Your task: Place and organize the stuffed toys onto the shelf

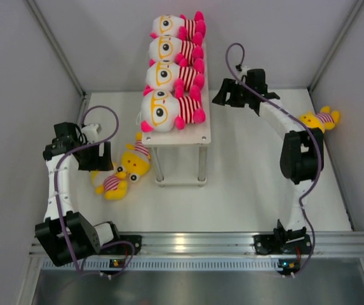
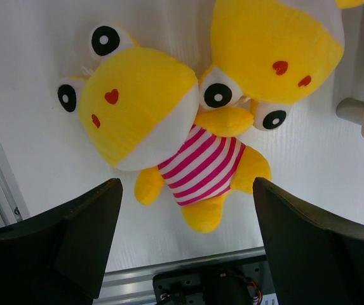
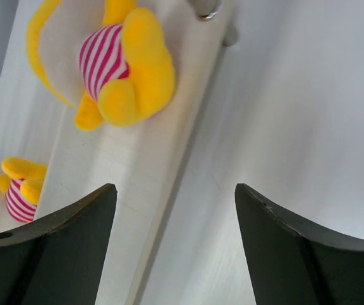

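Note:
The yellow toy by the wall is still lying on the table, so I will swing my right gripper away from the shelf (image 1: 202,130) and down onto the toy's neck.
The white shelf (image 1: 202,130) stands mid-table. Several white-headed stuffed toys (image 1: 169,111) lie in a row on its top board. Two yellow stuffed toys (image 1: 134,162) (image 1: 110,184) lie on the table left of the shelf, and both show in the left wrist view (image 2: 137,108) (image 2: 270,44). My left gripper (image 1: 96,155) (image 2: 187,184) is open and empty just above them. Another yellow toy (image 1: 321,119) lies by the right wall. My right gripper (image 1: 226,95) (image 3: 175,187) is open and empty right of the shelf. Its view shows a yellow toy (image 3: 115,63) on a whitish board (image 3: 124,165).
Grey walls (image 1: 359,127) close in the white table on three sides. A metal rail (image 1: 201,241) with both arm bases runs along the near edge. A second yellow toy (image 3: 7,194) shows at the left edge of the right wrist view. The shelf's thin legs (image 1: 202,166) stand near the yellow pair.

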Motion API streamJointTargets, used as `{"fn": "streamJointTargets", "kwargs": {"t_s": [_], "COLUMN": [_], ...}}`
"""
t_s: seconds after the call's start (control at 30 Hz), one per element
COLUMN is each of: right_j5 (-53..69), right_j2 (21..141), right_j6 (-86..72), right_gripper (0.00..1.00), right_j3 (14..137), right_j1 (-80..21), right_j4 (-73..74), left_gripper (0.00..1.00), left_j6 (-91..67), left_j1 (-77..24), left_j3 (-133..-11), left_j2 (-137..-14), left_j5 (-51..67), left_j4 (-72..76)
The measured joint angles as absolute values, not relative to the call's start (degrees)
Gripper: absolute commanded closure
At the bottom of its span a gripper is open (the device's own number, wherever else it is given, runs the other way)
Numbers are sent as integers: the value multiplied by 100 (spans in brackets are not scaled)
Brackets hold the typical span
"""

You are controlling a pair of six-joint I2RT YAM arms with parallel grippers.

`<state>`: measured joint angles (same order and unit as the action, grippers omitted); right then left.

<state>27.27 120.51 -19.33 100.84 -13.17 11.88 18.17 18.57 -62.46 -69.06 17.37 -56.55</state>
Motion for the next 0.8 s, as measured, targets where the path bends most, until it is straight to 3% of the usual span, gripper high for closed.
{"fn": "streamJointTargets", "kwargs": {"t_s": [0.2, 0.33, 0.43, 0.6, 0.8], "right_j5": [1282, 281, -401, -1061, -1013], "right_j2": [10449, 10287, 10425, 10746, 11308], "right_j6": [-1990, -2117, -2169, -2198, -2018], "right_gripper": [24, 25, 25, 24, 25], "right_j3": [9358, 9139, 8860, 8462, 8493], "right_j1": [-43, 1643, 2340, 2493, 2547], "right_j4": [1835, 1837, 1837, 1739, 1238], "left_gripper": [11, 11, 11, 11, 11], "left_j6": [1822, 1826, 1828, 1828, 1817], "left_j1": [1837, 1837, 1835, 1833, 1833], "left_j3": [-6248, -6250, -6250, -6250, -6252], "left_j2": [-6914, -6914, -6914, -6914, -6914], "left_j5": [1872, 1953, 1992, 1999, 1994], "left_j4": [-5655, -5655, -5653, -5655, -5655]}}
